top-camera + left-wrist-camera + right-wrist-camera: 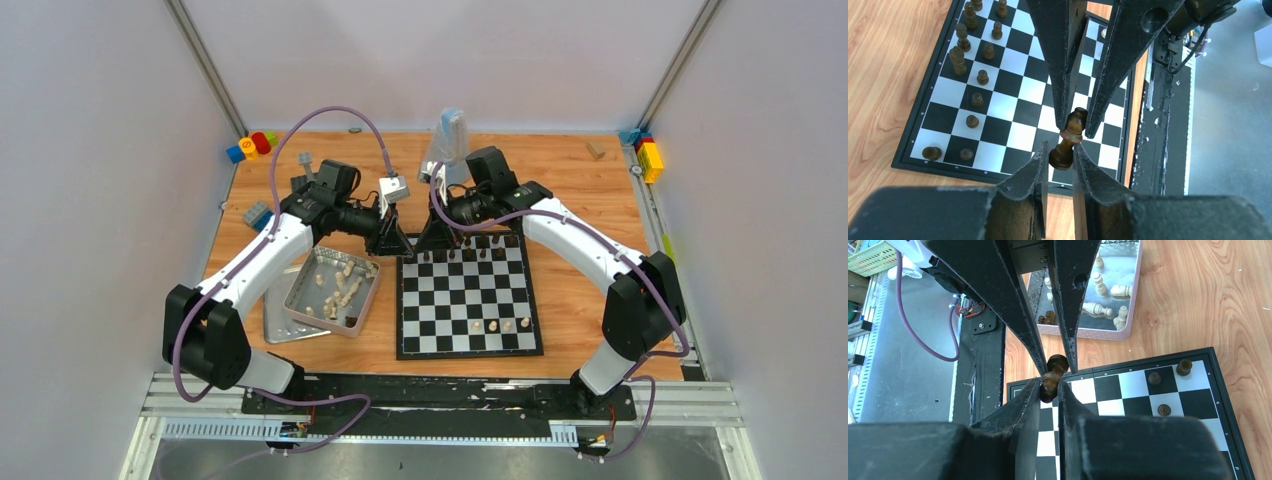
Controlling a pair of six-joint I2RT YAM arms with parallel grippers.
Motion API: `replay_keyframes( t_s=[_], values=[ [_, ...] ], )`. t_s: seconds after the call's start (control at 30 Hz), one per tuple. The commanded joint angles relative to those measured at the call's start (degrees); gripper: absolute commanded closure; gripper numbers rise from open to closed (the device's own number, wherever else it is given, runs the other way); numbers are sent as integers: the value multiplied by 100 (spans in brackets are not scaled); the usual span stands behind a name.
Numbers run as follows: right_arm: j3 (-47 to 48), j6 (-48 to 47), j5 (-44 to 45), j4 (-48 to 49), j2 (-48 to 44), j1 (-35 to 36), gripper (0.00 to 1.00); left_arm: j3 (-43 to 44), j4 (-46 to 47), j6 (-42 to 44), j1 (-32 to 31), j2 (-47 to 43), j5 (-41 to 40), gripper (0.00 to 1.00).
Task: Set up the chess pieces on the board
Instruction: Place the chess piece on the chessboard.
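Observation:
My right gripper tilts down and lowers the dark piece onto the empty white square (1217,432) in the far row next, since a gap shows there between pieces.
Both grippers meet tip to tip above the far left corner of the board (450,300). In the left wrist view a dark brown chess piece (1064,150) hangs tilted between my left gripper (1059,151), shut on its base, and the right gripper's fingers (1095,112), shut on its head. The right wrist view shows the same piece (1050,380) in my right gripper (1049,384). In the top view the left gripper (406,241) and right gripper (419,238) hide the piece. Dark pieces (470,255) stand on the far rows, four cream pieces (492,325) on the near side.
A silver tin (300,285) with several cream pieces (340,285) lies left of the board, on its lid (285,335). Coloured bricks sit at the back left (250,145) and back right (648,155). A grey studded plate (257,213) lies behind the left arm.

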Motion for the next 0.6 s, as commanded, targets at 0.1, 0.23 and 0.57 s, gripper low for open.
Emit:
replay_keyframes(
  t_s=[0.1,0.23,0.57],
  values=[
    [187,-68,165,197,-46,39,99,-39,102,35,-25,-71,48,69],
    [28,-252,566,130,-263,12,100,-93,106,125,-25,-198,-180,45],
    [211,-797,2305,-750,-259,-102,100,-161,68,243,374,-766,-691,15]
  ],
)
